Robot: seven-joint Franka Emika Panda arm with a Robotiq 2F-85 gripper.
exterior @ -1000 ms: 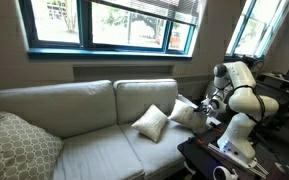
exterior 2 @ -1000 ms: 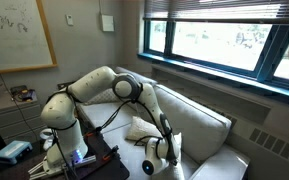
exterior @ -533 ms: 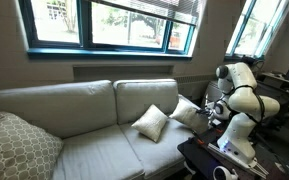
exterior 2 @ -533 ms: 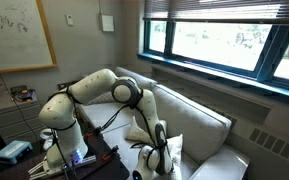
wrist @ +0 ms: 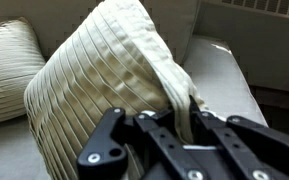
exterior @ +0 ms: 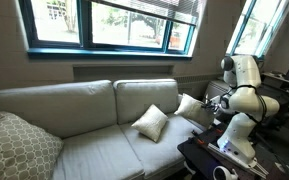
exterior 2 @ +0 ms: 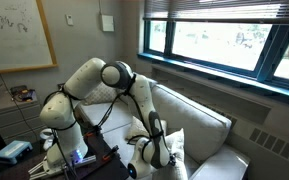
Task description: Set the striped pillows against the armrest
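Next, my gripper eases up and slightly outward, tilting the held pillow to release its edge, since the back cushion's end [exterior: 168,93] lies outward of my gripper.
Two cream striped pillows are on the pale sofa. One [exterior: 151,122] stands on its corner on the seat by the back cushion. My gripper [exterior: 208,107] is shut on the edge of the second striped pillow [exterior: 189,106] and holds it up at the sofa's end, over the seat beside the armrest [exterior: 197,127]. In the wrist view the held pillow [wrist: 114,80] fills the middle, its seam pinched between my fingers [wrist: 180,118]. The free pillow [wrist: 6,62] is at the left. In an exterior view the arm bends over both pillows [exterior 2: 172,150].
A large grey lattice pillow [exterior: 14,147] lies at the sofa's far end. A dark table [exterior: 202,157] with the robot base stands in front of the armrest end. Windows run behind the sofa back [exterior: 84,100].
The arm has risen and drawn back toward the sofa's end. The held pillow has gone with it, up and toward the armrest. The pillow on the seat has not moved.
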